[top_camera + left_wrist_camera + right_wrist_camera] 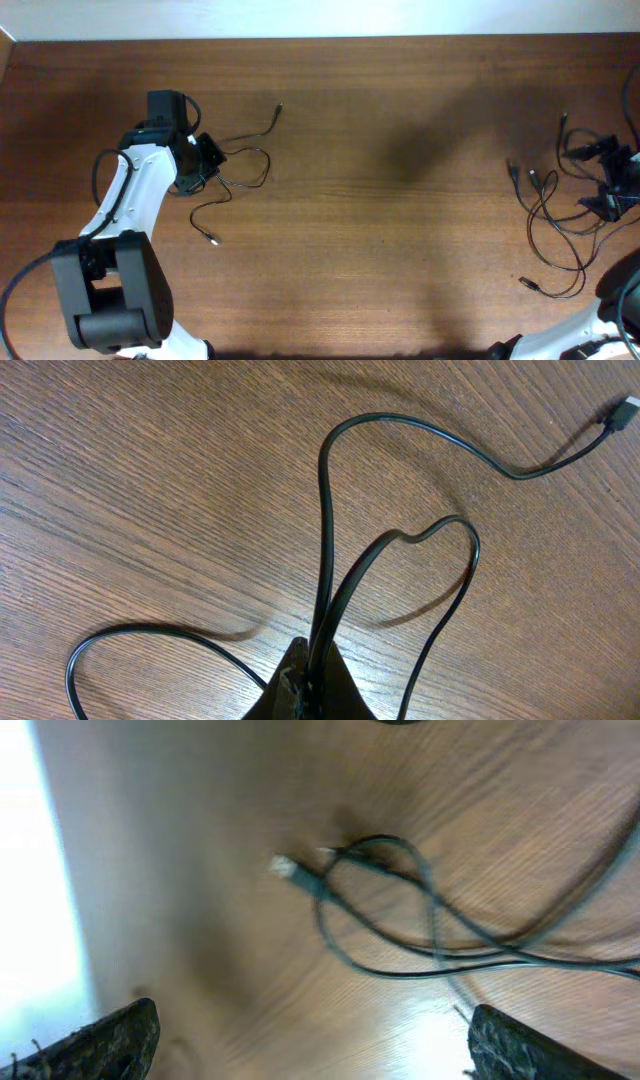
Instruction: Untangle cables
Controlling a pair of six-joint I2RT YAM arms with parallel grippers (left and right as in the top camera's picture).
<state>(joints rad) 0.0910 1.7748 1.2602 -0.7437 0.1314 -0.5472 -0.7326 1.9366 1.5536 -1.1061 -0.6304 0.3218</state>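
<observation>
The spot on the bare wood beside the loop is clear, so I will move my left gripper to the right in the overhead view, over that spot, and let go of the cable.
A thin black cable lies in loops on the wooden table at the left. My left gripper is shut on this cable. In the left wrist view two strands run up from between the closed fingers, and one plug lies at the far right. A tangle of several cables lies at the right edge. My right gripper hovers over it, open and holding nothing. In the blurred right wrist view the right gripper stands wide apart, with crossed cables and a plug beyond.
The left arm's white links and black base stand at the front left. The table's far edge meets a white wall. Loose plug ends stick out of the right tangle toward the middle.
</observation>
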